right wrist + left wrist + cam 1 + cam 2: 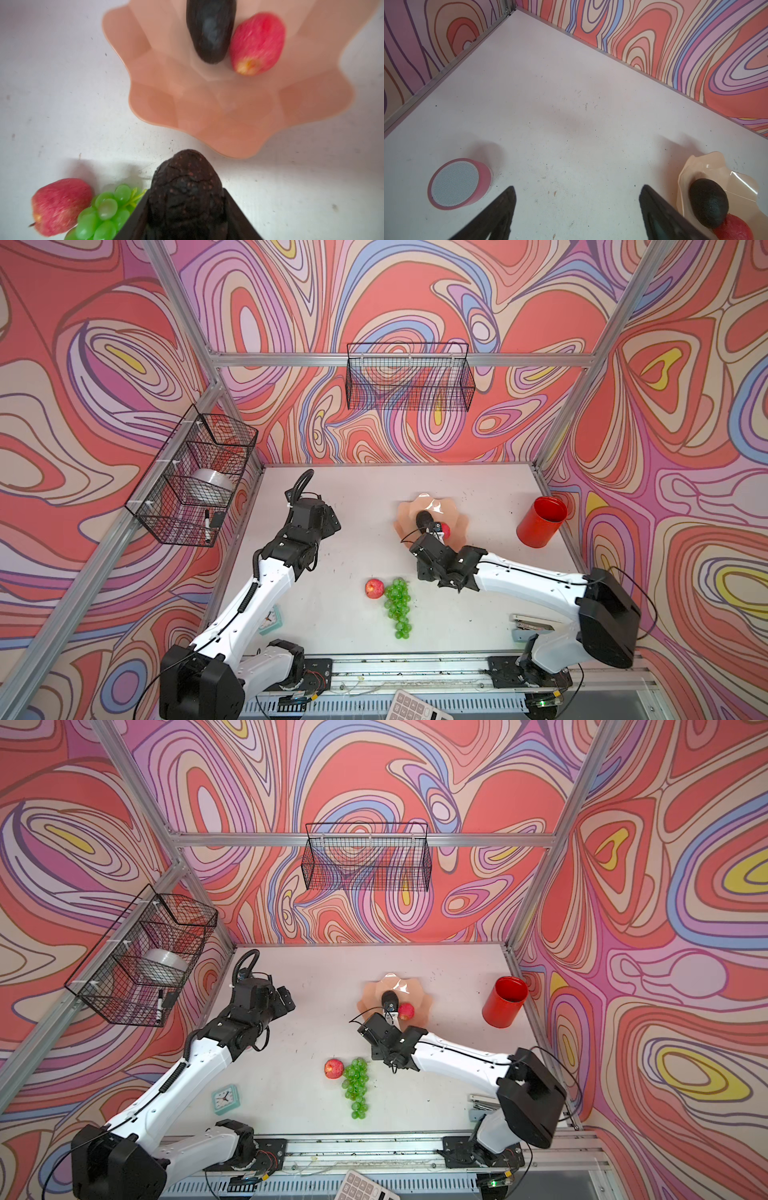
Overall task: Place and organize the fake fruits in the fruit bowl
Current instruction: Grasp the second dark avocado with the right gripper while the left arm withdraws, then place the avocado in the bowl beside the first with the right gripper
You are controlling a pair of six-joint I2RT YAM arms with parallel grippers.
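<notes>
My right gripper should move outward over the bowl's near rim, then down, and release on the bowl's bare bottom by the first avocado, as the apple sits opposite.
The peach-pink fruit bowl stands mid-table and holds a dark avocado with a red apple beside it. My right gripper hangs just short of the bowl's near rim, shut on a second dark avocado. A second red apple and the green grapes lie together on the table in front. My left gripper hovers open and empty left of the bowl.
A red cylindrical cup stands at the right edge. A pink round speaker sits near the left gripper. A teal clock, a calculator and a stapler lie along the front. Wire baskets hang on the walls.
</notes>
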